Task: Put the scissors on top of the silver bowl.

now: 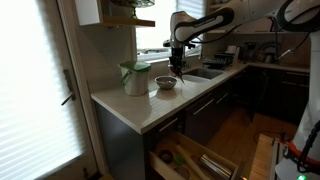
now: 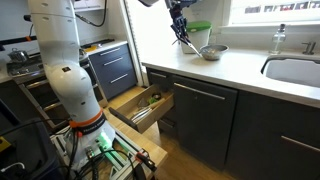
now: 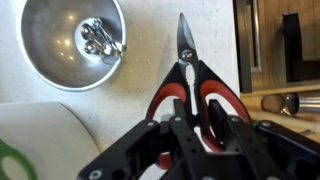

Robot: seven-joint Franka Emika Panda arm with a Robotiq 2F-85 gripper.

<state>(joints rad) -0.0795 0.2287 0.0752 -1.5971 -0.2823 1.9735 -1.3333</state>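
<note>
The silver bowl is below the gripper and to its left in the wrist view, so the robot will move that way, lower the scissors (image 2: pixel 183 36) onto the bowl's rim and let go.
My gripper (image 3: pixel 185 118) is shut on the scissors (image 3: pixel 186 62), gripping them at their dark red handles with the blades pointing away from me. The silver bowl (image 3: pixel 45 45) lies at the upper left in the wrist view, holding a small shiny metal piece (image 3: pixel 98 42). In both exterior views the gripper (image 1: pixel 178 62) (image 2: pixel 180 24) hangs above the counter with the scissors (image 2: pixel 183 36) pointing down, close beside the bowl (image 1: pixel 166 83) (image 2: pixel 212 51). The scissors are not touching the bowl.
A white jug with a green lid (image 1: pixel 134 78) stands next to the bowl. The white counter (image 1: pixel 140 105) ends at a front edge above an open drawer (image 1: pixel 195 160) (image 2: pixel 140 106). A sink (image 2: pixel 295 70) lies further along, with a soap bottle (image 2: pixel 281 40).
</note>
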